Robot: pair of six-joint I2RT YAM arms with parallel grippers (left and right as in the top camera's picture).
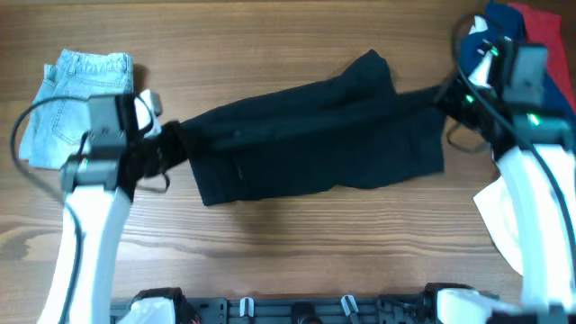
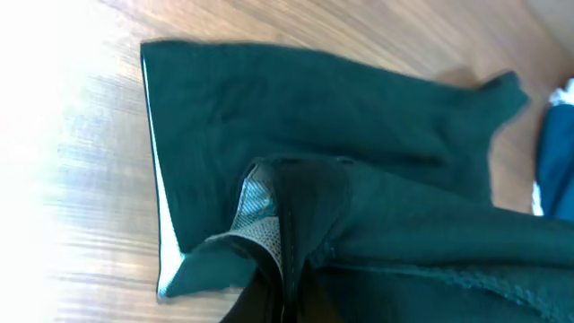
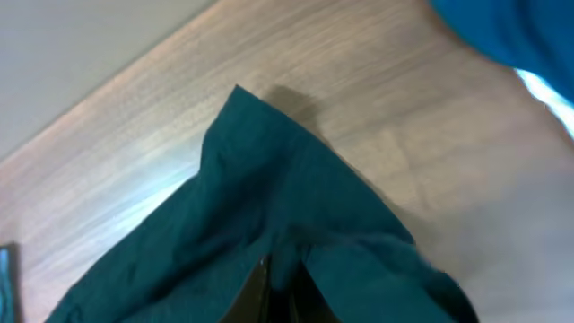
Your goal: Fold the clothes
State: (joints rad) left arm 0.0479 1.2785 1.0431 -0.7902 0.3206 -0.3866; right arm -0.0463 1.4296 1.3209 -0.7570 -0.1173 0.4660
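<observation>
My right gripper moves outward and down, left in the overhead view, to the garment's far corner next and releases the still raised end there.
A large black garment lies stretched across the middle of the wooden table. My left gripper is shut on its left end. In the left wrist view the fabric looks dark teal and bunches between my fingers. My right gripper is shut on its right end; the right wrist view shows fabric pinched between the fingers. A folded light-blue denim piece lies at the far left. Navy blue and red garments lie at the far right corner. A white garment lies by the right arm.
The table's front edge carries the arm mounts. Bare wood lies in front of the black garment. A blue garment also shows in the left wrist view and in the right wrist view.
</observation>
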